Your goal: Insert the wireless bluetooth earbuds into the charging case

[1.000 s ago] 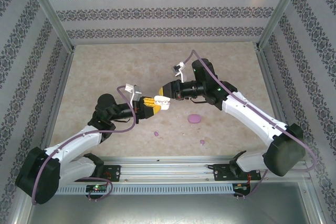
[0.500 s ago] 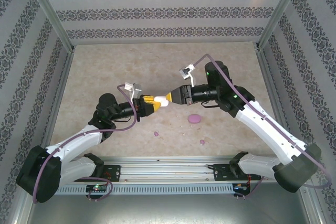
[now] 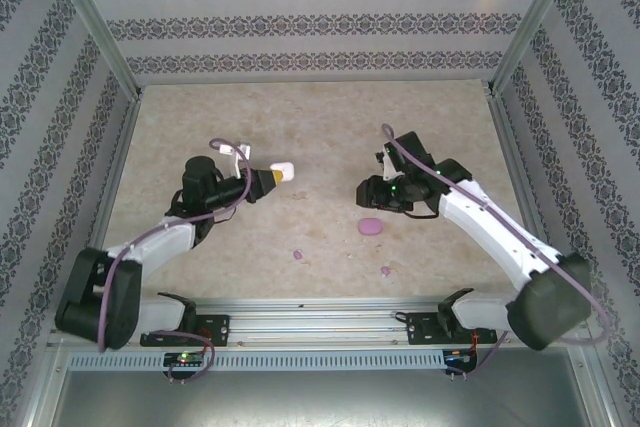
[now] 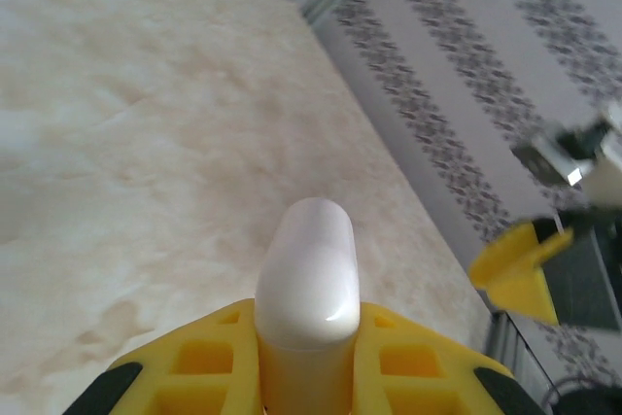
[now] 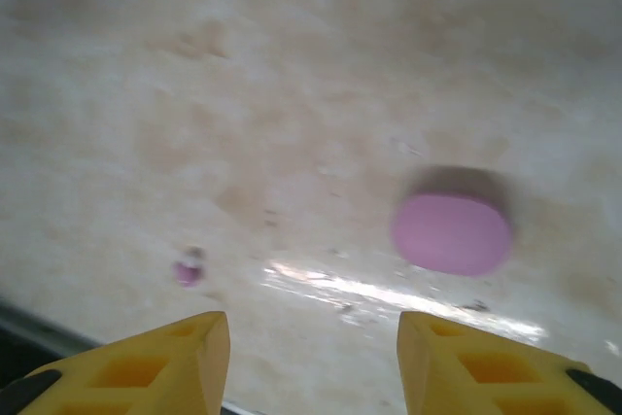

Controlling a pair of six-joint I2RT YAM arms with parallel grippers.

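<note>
My left gripper brings the white pebble-like charging case (image 3: 284,172) down onto the bare tabletop beneath and releases it there next, since the case still hangs in the air.
My left gripper (image 3: 271,177) is shut on a white pebble-like charging case (image 3: 284,172), holding it above the table left of centre. In the left wrist view the closed case (image 4: 307,274) sticks out between the yellow fingers (image 4: 194,362). My right gripper (image 3: 364,194) hangs open and empty just above a closed purple charging case (image 3: 370,226). The right wrist view has that case (image 5: 452,232) ahead and to the right of the open gripper (image 5: 311,328). Two tiny purple earbuds lie on the table, one (image 3: 297,254) near the middle front and one (image 3: 386,270) further right; one earbud (image 5: 187,272) appears blurred.
The beige marbled tabletop (image 3: 320,127) is fenced by patterned walls and metal posts (image 3: 90,27). A metal rail (image 3: 320,322) with both arm bases runs along the near edge. A blurred yellow finger (image 4: 515,269) sits to the right in the left wrist view.
The grippers have parted. My left arm drew back left with the white case. My right gripper let go of it, opened, and swung right and down over the purple case.
</note>
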